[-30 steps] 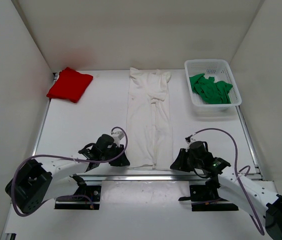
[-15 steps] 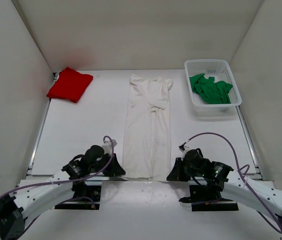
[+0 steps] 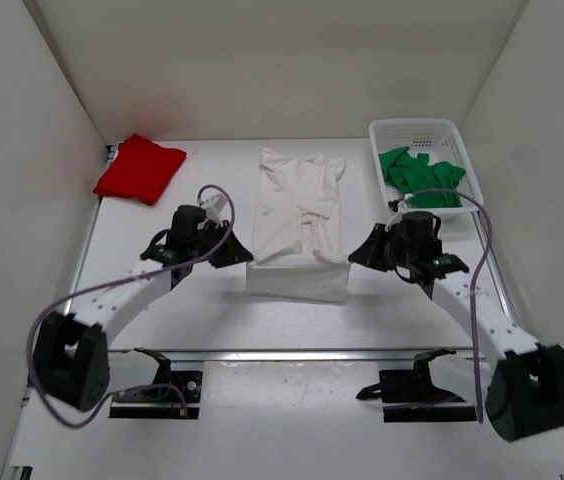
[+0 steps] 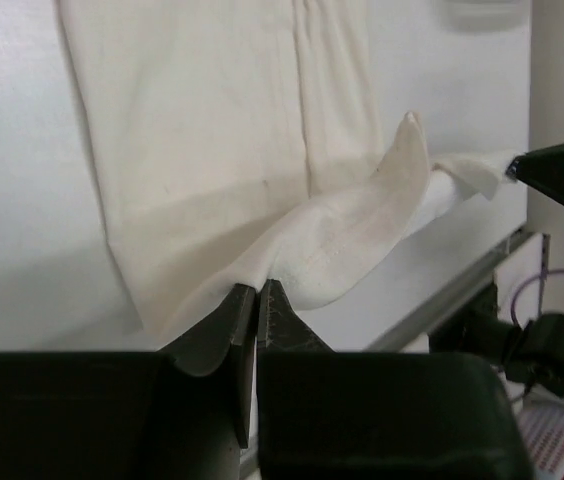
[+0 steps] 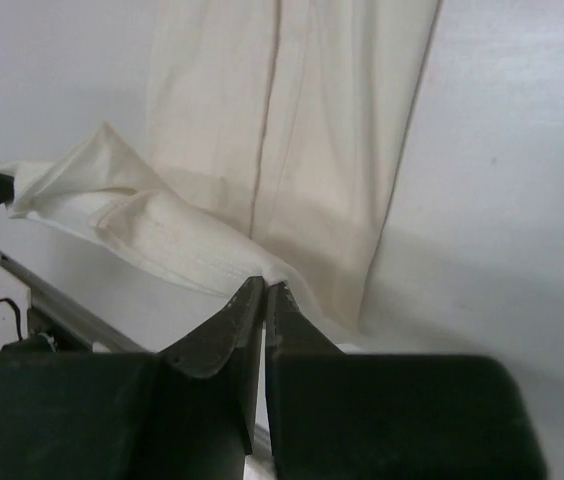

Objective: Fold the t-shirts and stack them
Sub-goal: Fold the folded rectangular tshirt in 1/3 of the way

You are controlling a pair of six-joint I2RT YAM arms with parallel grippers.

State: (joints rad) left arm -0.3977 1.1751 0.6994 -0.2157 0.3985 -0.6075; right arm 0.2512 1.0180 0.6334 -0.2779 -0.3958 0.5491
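I should move the hem corner outward with my left gripper, over the off-white t-shirt's body [image 3: 267, 194] [image 4: 94, 22] toward the collar end, and then down onto the cloth, because most of it is still uncovered.
The off-white t-shirt [image 3: 297, 205] lies lengthwise mid-table, collar end far. Its near hem is lifted and doubled back over its body. My left gripper [image 3: 246, 259] is shut on the hem's left corner, my right gripper [image 3: 353, 258] on its right corner, and the cloth sags between them. The left wrist view has the jaws [image 4: 258, 286] pinching the off-white cloth [image 4: 202, 130]. In the right wrist view the jaws [image 5: 265, 286] pinch the same shirt [image 5: 292, 110]. A folded red t-shirt [image 3: 140, 168] lies at the far left. The green t-shirt [image 3: 421, 177] sits crumpled in the basket.
A white mesh basket [image 3: 414, 126] stands at the far right corner. White walls close in the table on three sides. A metal rail [image 3: 292, 353] runs along the near edge, ahead of the arm bases.
Both grippers closed on the off-white shirt's near hem at the table's front edge, then lifted it and carried it toward the far end, folding the shirt over.
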